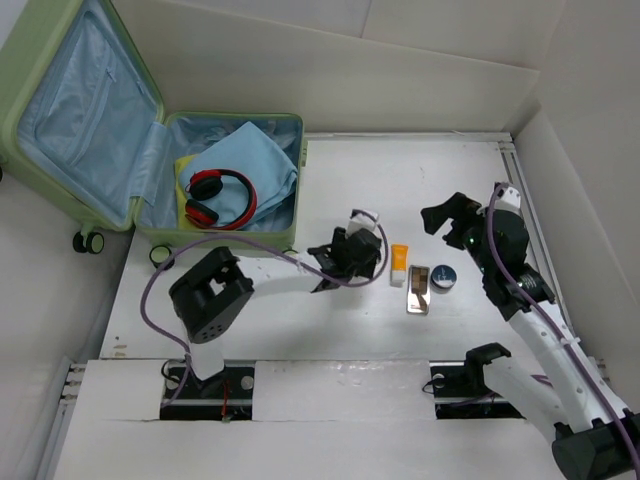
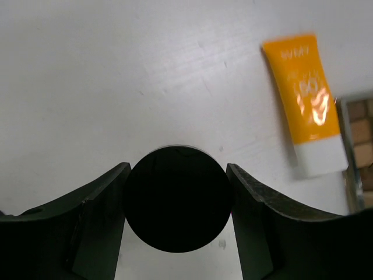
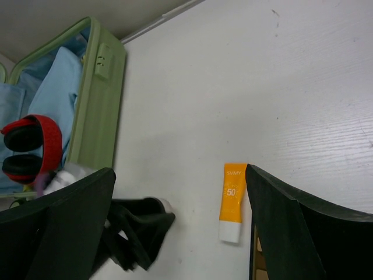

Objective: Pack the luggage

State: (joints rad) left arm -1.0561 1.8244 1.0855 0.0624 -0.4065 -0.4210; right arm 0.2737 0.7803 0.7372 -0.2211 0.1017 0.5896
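Observation:
The left gripper lifts and swings outward over the suitcase's rim to the blue cloth (image 1: 262,166) beside the red headphones next, where the cloth lies empty.
The luggage (image 1: 298,190), a pale green suitcase, lies open at the back left, and its rim (image 3: 104,99) also shows in the right wrist view. Red headphones (image 1: 220,197) rest on blue cloth (image 1: 262,160) inside it. My left gripper (image 1: 348,256) is low over the table right of the case. In its wrist view the fingers (image 2: 99,210) press both sides of a black round object (image 2: 178,198), which the gripper hides in the top view. My right gripper (image 1: 447,216) hangs open above the table, nothing between its fingers (image 3: 303,227).
An orange sunscreen tube (image 1: 399,265) (image 2: 306,99) (image 3: 232,201) lies just right of the left gripper. Beside it are a flat rectangular item (image 1: 419,290) and a small round dark tin (image 1: 443,277). White walls enclose the table at the back and right.

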